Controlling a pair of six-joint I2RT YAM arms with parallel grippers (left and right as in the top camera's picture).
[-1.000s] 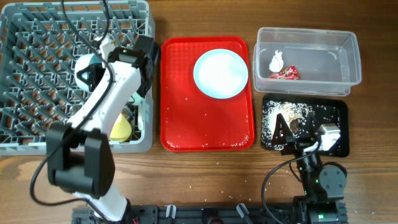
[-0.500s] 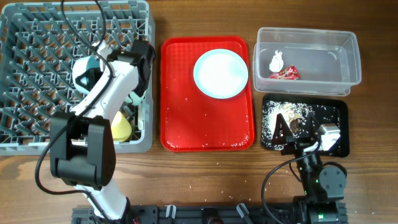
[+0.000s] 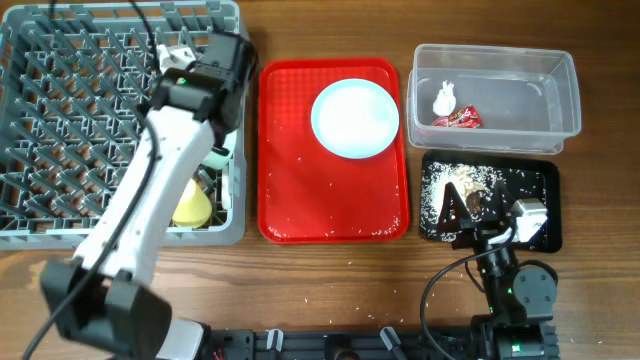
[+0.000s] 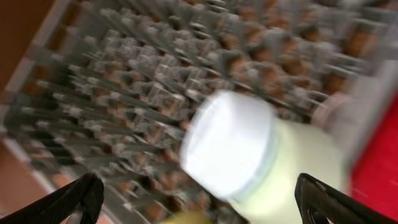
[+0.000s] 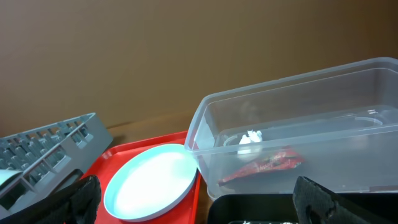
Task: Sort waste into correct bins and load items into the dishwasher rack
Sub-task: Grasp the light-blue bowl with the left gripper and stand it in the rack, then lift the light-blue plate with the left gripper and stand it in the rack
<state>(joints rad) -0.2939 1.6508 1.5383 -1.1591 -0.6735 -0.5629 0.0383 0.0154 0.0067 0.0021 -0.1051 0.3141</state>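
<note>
The robot's left gripper will move across to the right in the overhead view and down onto the round plate's rim, because that plate is the only dish that is not in the rack.
My left gripper (image 4: pixel 199 182) hangs open over the grey dishwasher rack (image 3: pixel 60 120). Below it, blurred, a pale blue bowl (image 4: pixel 229 146) rests against a light green bowl (image 4: pixel 305 168) among the pegs, free of both fingers. From overhead my left arm (image 3: pixel 165 150) hides these bowls except a green edge (image 3: pixel 216 158). A yellow cup (image 3: pixel 192 206) lies in the rack's near right corner. The round plate (image 3: pixel 355 118) sits on the red tray (image 3: pixel 300 190). The tissue (image 3: pixel 444 97) and red wrapper (image 3: pixel 457 119) lie in the clear tub (image 3: pixel 560 70). My right gripper (image 5: pixel 196 186) is open and empty, over the black tray (image 3: pixel 540 175).
Rice scraps (image 3: pixel 480 180) with brown bits lie in the black tray, and loose grains dot the red tray's near part and the wooden table (image 3: pixel 330 280). The tub and black tray stand close together at the right.
My left gripper has opened and let go of the pale blue bowl in the rack, then pulled away toward the rack's far right corner. The right arm has not moved.
</note>
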